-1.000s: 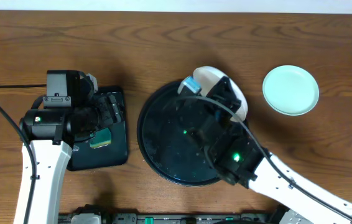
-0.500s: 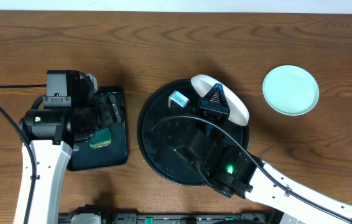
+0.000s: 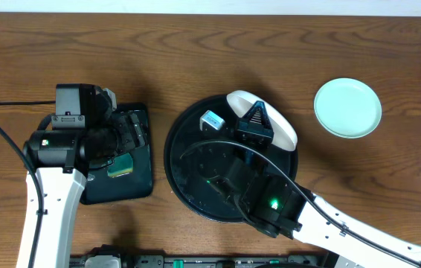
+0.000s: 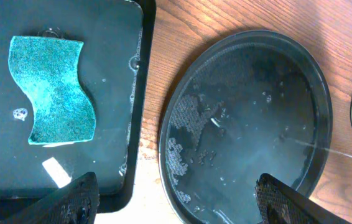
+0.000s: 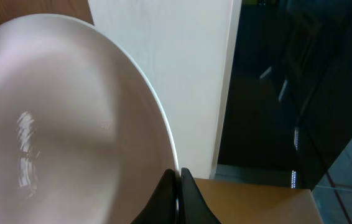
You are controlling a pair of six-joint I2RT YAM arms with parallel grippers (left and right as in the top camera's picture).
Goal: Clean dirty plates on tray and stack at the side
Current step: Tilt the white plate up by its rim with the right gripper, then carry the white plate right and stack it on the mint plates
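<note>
My right gripper should next carry the white plate [image 3: 288, 134], whose side looks clean, to the right in the overhead view, then lower it onto the pale mint-green plate [image 3: 347, 108] and lay it flat.
My right gripper [image 3: 257, 123] is shut on the rim of the white plate [image 3: 288, 134] and holds it tilted over the back right part of the round black tray [image 3: 188, 175]. In the right wrist view the closed fingertips [image 5: 177, 186] pinch the plate's edge [image 5: 70, 112], and its face looks clean and glossy. A pale mint-green plate [image 3: 347, 108] lies on the table to the right of the tray. My left gripper [image 4: 177, 198] hangs open, with its fingers spread wide over the gap between the wet tray [image 4: 244, 124] and the small rectangular tray [image 4: 117, 74].
A teal sponge [image 4: 55, 90] lies in the small black rectangular tray [image 3: 132, 186] on the left, among water drops. The right arm [image 3: 329, 219] crosses the round tray's front right. Bare wooden table lies behind both trays.
The right wrist has swung left and turned over the tray, carrying the white plate and tilting it up. The left arm has not moved.
</note>
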